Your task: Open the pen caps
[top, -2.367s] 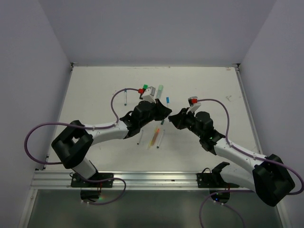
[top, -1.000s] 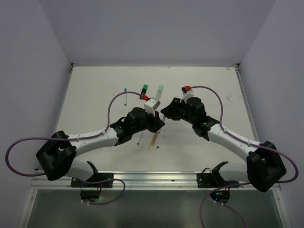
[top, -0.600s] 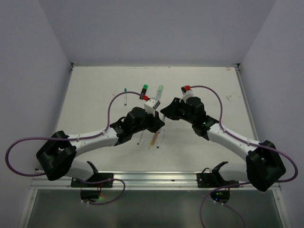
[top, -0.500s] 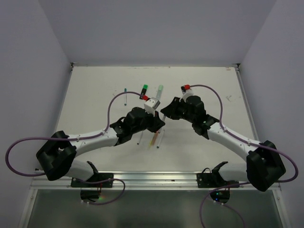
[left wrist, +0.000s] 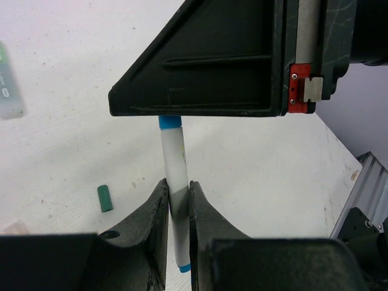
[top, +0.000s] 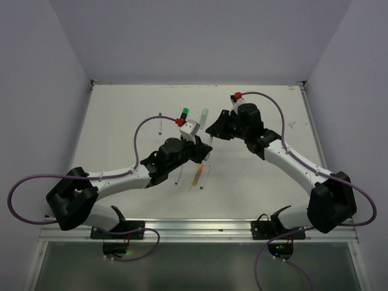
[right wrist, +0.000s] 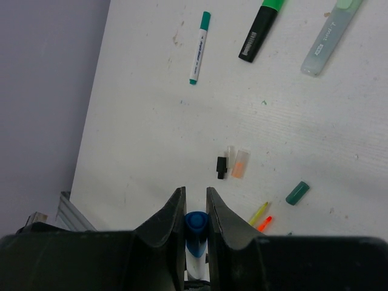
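The tabletop beside the dark green cap is bare, so my right gripper should move off the white pen's body and down there to let go of the blue cap [right wrist: 195, 223].
A white pen [left wrist: 173, 163] with blue ends stands upright above the table, and my left gripper [left wrist: 177, 194] is shut on its barrel. My right gripper [right wrist: 195, 209] is shut on its blue pen cap [right wrist: 195, 223], and the white barrel shows just under the cap. From the left wrist, the right gripper's black body [left wrist: 206, 66] covers the pen's top down to a blue band [left wrist: 170, 122]. In the top view the two grippers [top: 203, 151] [top: 213, 133] meet tip to tip over the middle of the table. Loose caps lie below: dark green [right wrist: 297, 193], black [right wrist: 221, 167] and clear orange [right wrist: 240, 163].
On the far side lie a green-capped white pen [right wrist: 199, 48], a black marker with a bright green cap [right wrist: 260, 30] and a pale mint highlighter [right wrist: 330, 33]. Uncapped thin pens [top: 198, 176] lie under the left gripper. The white table [top: 121, 121] ends in a metal rail [top: 182, 227] nearest the bases.
My right jaws have closed on the blue cap, and the right wrist has risen and shifted toward the far side. The left gripper keeps its hold on the barrel.
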You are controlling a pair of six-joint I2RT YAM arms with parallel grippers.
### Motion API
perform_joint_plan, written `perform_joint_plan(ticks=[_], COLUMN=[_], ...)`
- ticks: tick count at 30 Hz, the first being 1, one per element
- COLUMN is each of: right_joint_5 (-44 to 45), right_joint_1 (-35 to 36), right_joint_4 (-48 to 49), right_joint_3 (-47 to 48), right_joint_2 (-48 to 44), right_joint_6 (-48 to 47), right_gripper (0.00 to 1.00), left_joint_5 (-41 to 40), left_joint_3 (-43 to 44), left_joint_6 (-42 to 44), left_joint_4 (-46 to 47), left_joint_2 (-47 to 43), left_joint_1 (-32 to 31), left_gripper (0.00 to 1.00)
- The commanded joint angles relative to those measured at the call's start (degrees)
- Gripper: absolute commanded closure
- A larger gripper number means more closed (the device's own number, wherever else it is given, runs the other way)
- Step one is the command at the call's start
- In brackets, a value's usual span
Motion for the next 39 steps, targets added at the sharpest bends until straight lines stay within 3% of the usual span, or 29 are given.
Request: perform_joint_plan(ticks=[1,21,30,34,39], right_joint_5=[11.74,7.09,6.82,8.39,10.24], right_joint_1=[-6.36,-11.81,-11.81,-11.72,-11.46], right_joint_4=[19.76,26.89,10.47,1.34,-2.11], right_joint_3=[11.01,15.68,7.60,4.34,-0.40], right_joint_2=[-0.32,-0.06,-1.29,0.64,2.93], right_joint_6=[-1.02,4.08,-0.48,-3.12,-3.13], right_gripper=[1.00,1.00,1.00,1.00,1.00], left_joint_5=[13.29,12.78,5.66,2.49,-3.82], left_joint_3=[-4.91,-9.75,-4.57,1.83,10.01], left_joint_6=[-1.43,-1.35,-3.54,-7.49,-10.66], left_joint_4=[-12.77,-10.31,-15.48,-18.48,-25.42], left_joint_2=[0.94,-2.74,-2.32,3.39,11.46], left_joint_1=[-5.34,-5.60,-5.60,-5.86,-7.18], left_gripper=[1.00,1.00,1.00,1.00,1.00])
